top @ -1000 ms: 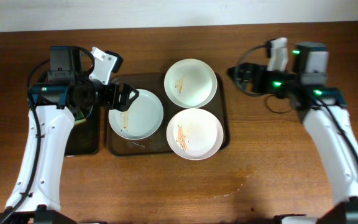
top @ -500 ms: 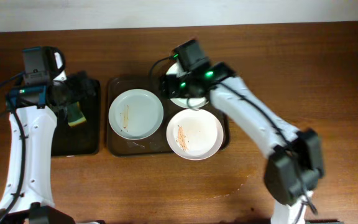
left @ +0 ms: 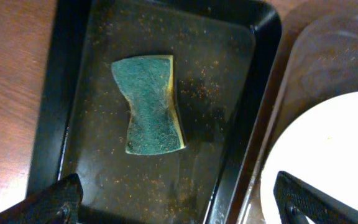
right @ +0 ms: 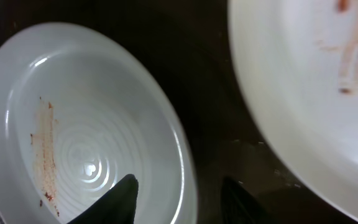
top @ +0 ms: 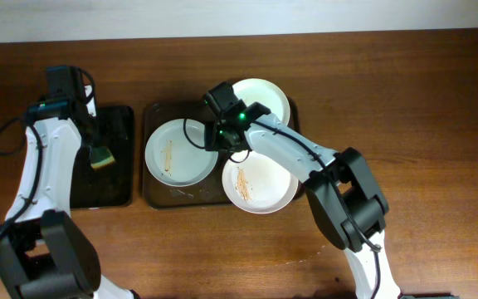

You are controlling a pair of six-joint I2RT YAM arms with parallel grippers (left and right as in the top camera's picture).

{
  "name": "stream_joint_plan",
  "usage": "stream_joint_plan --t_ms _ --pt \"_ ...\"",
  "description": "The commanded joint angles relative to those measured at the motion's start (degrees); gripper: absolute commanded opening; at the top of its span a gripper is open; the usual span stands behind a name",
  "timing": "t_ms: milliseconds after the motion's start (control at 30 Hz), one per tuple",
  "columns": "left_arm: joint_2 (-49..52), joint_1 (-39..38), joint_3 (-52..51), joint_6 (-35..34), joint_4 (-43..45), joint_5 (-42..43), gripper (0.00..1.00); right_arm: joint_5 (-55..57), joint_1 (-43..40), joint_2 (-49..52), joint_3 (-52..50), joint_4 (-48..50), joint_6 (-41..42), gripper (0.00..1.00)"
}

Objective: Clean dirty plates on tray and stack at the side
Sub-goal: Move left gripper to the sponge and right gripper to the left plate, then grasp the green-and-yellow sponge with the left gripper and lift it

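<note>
My left gripper should next move down into the black tray and onto the narrow middle of the sponge (top: 101, 157) (left: 149, 104), because the plates still have orange-brown streaks.
Three white plates lie on the dark brown tray (top: 150, 198). The left plate (top: 177, 154) (right: 86, 124) has an orange-brown streak, as do the front right plate (top: 260, 178) and the far plate (top: 264, 101). My right gripper (top: 216, 138) (right: 182, 202) is open and straddles the left plate's right rim. One finger is over the plate's inside and the other over the tray, with gaps on both sides. My left gripper (top: 85, 124) (left: 182, 208) hangs wide open above the black tray and holds nothing.
A narrow black tray (top: 119, 195) (left: 73, 74), speckled with crumbs, stands left of the brown tray. A green and yellow sponge (top: 100, 156) (left: 151, 102) lies in it. Bare wooden table (top: 405, 166) extends to the right and front.
My right arm swung from the far right across to the left plate's rim and its jaws have narrowed. My left arm drew back from that plate to over the black tray.
</note>
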Motion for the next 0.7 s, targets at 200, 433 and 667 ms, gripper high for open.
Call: stream_joint_plan --t_ms 200,433,667 --pt "2.23 0.20 1.14 2.34 4.61 -0.04 0.97 -3.17 0.83 4.68 0.87 1.22 3.26 0.19" --pt "6.78 1.40 1.14 -3.06 4.76 -0.68 0.97 -3.19 0.83 4.70 0.87 0.61 3.26 0.04" --pt "13.73 3.50 1.14 -3.87 7.19 -1.40 0.59 -2.97 0.76 4.70 0.87 0.59 3.06 0.04"
